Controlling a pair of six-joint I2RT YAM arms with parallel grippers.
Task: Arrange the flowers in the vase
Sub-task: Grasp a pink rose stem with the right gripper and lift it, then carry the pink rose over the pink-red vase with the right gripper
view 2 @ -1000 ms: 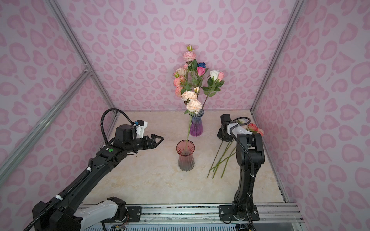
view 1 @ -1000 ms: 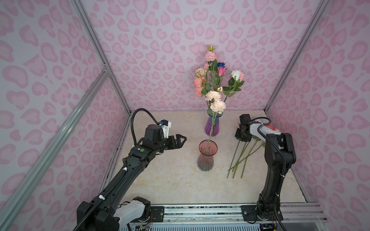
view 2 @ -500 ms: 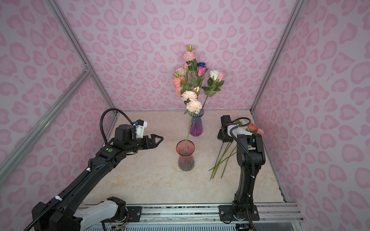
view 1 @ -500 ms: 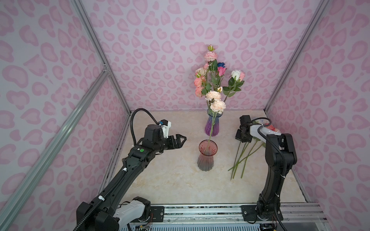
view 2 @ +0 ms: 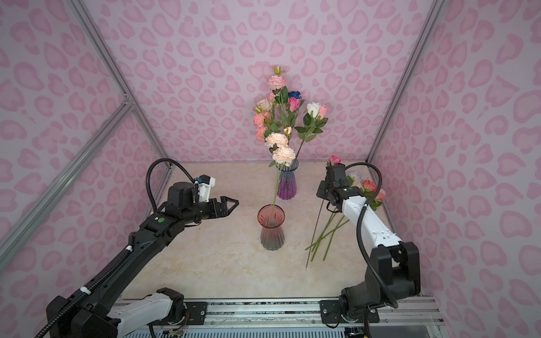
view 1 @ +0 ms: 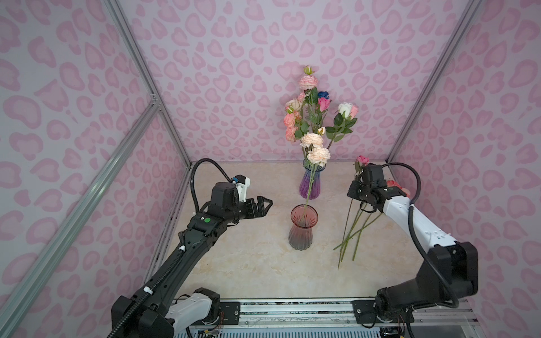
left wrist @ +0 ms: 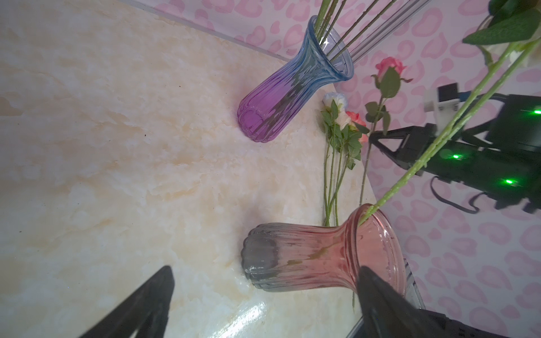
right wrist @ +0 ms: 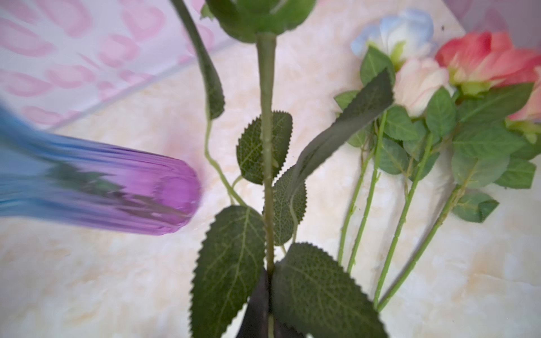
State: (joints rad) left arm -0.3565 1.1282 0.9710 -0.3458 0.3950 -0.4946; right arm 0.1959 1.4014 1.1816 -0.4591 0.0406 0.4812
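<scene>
I should raise my right gripper next, move the rose [view 1: 363, 159] over the red vase's opening [view 1: 304, 215], then go down and release the rose's stem inside, because that long stem hangs below the vase's rim.
My right gripper [view 1: 354, 195] [right wrist: 268, 275] is shut on the green stem of a pink rose [view 1: 363, 159] [right wrist: 266, 87]. Its head stands above the gripper at the back right and its stem trails down toward the table. Several loose flowers [view 1: 358, 226] [right wrist: 409, 79] lie on the table beside it. In both top views a red glass vase [view 1: 302, 228] [view 2: 271, 228] holds one peach flower [view 1: 319, 155]. A purple-blue vase [view 1: 310, 183] behind it holds a full bunch [view 1: 310, 117]. My left gripper [view 1: 265, 205] [left wrist: 265, 267] hangs open, left of the red vase [left wrist: 307, 257].
Pink patterned walls close in the marble table [view 1: 248, 263] at the back and on both sides. Metal frame posts [view 1: 152, 99] run along the left wall. A rail [view 1: 292, 310] with both arm bases crosses the front edge.
My right gripper has shut on the rose stem and tipped it up, so the pink head now shows above the gripper. The left arm has not moved.
</scene>
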